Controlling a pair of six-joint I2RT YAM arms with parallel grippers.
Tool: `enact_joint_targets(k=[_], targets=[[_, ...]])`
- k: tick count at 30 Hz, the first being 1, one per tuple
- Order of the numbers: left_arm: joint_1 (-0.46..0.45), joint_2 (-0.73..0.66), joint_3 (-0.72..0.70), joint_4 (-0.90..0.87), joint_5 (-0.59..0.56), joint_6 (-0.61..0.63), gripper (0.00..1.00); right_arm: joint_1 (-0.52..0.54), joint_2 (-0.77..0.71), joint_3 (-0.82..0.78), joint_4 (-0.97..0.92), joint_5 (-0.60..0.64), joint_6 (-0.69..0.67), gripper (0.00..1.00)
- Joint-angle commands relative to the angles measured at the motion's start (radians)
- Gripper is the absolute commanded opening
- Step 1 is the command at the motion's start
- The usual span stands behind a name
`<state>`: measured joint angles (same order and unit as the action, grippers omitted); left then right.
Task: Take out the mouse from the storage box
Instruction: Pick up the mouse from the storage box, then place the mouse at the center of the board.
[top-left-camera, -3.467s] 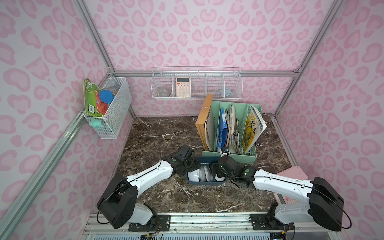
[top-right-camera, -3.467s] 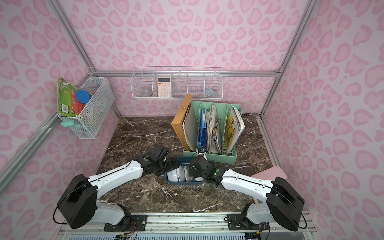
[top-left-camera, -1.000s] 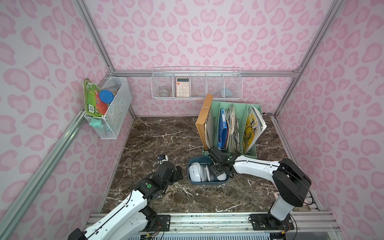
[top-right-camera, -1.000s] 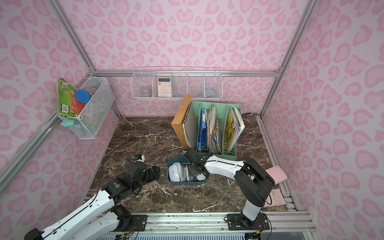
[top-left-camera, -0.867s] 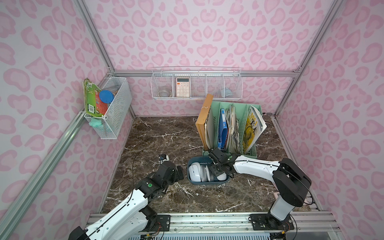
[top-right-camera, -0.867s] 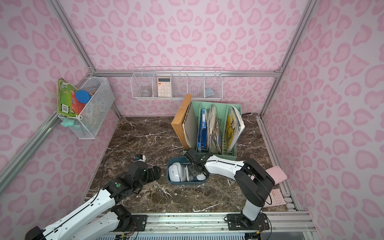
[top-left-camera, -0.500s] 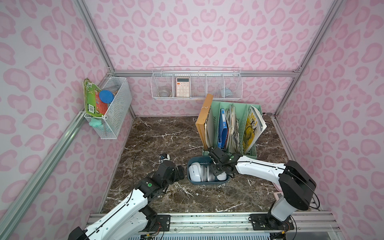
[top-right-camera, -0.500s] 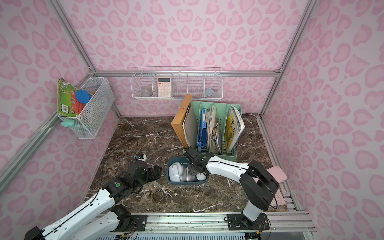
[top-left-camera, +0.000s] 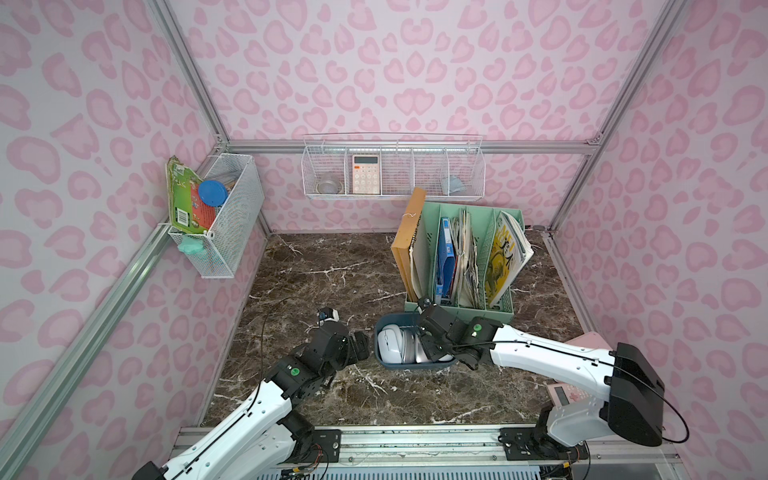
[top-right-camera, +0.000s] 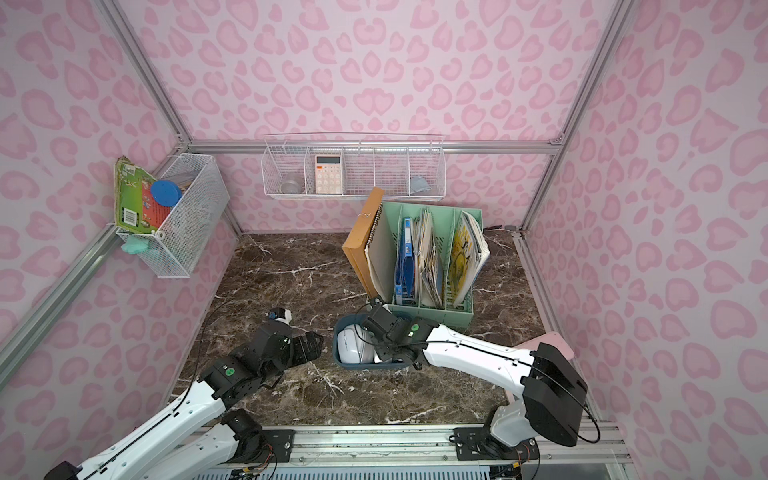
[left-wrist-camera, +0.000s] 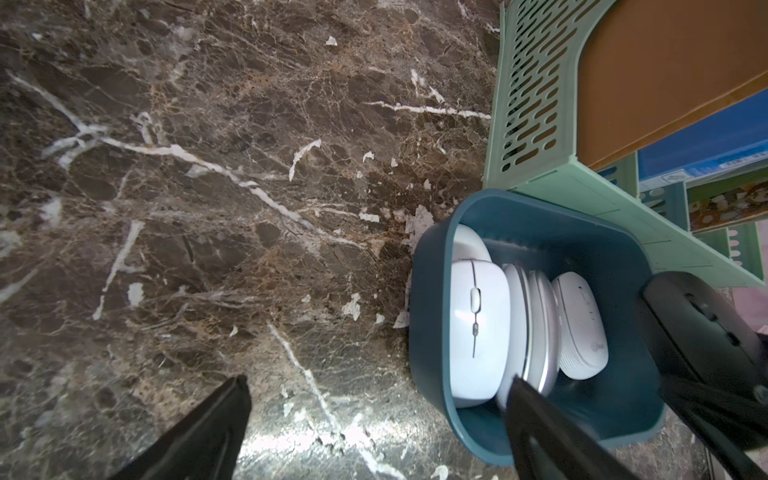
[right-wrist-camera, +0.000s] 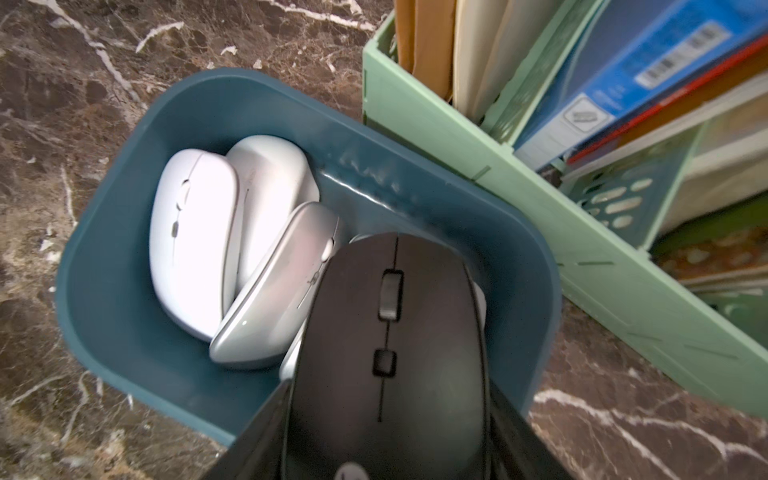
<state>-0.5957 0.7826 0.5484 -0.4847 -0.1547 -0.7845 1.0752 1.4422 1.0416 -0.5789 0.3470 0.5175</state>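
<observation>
Next, my right gripper draws back, then down, to release the black mouse there. Clear marble (top-left-camera: 449, 397) beside the box's near rim lies back and below it.
The storage box (top-left-camera: 384, 362) (top-right-camera: 341, 360) is a dark teal tray on the marble, in front of the file organiser. Several white and silver mice (right-wrist-camera: 191, 241) (left-wrist-camera: 478, 324) lie in it. My right gripper (top-left-camera: 432, 338) (top-right-camera: 384, 338) (right-wrist-camera: 388, 395) hangs over the box's right part, shut on a black mouse (right-wrist-camera: 390, 353) (left-wrist-camera: 702, 328) by its sides. The black mouse hides part of a white one beneath it. My left gripper (top-left-camera: 361, 343) (top-right-camera: 313, 340) (left-wrist-camera: 378, 380) stands open just left of the box (left-wrist-camera: 419, 332) (right-wrist-camera: 104, 257), with nothing between its fingers.
A mint-green file organiser (top-left-camera: 461, 305) with folders stands right behind the box, touching it. White wire baskets hang on the left wall (top-left-camera: 226, 216) and back wall (top-left-camera: 392, 166). A pink object (top-left-camera: 584, 343) lies at the right, behind my right arm.
My left gripper has stayed almost still beside the box. The right arm's elbow has swung outward, to the right and front, while its gripper stays over the box with the black mouse.
</observation>
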Motion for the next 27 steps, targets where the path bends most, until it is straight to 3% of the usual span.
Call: enact_joint_targets(k=[1, 9, 18, 27], targets=[[0.000, 0.002, 0.016, -0.043, 0.043, -0.038, 0.99, 0.045, -0.058, -0.016, -0.096, 0.108, 0.146, 0.50], [-0.008, 0.041, 0.089, -0.097, 0.098, -0.076, 0.99, 0.251, -0.248, -0.189, -0.094, 0.142, 0.457, 0.48], [-0.115, 0.126, 0.157, -0.121, 0.087, -0.122, 0.96, 0.487, -0.260, -0.370, -0.003, 0.179, 0.746, 0.48], [-0.250, 0.242, 0.230, -0.182, -0.024, -0.204, 0.95, 0.514, -0.265, -0.503, 0.121, 0.168, 0.877, 0.48]])
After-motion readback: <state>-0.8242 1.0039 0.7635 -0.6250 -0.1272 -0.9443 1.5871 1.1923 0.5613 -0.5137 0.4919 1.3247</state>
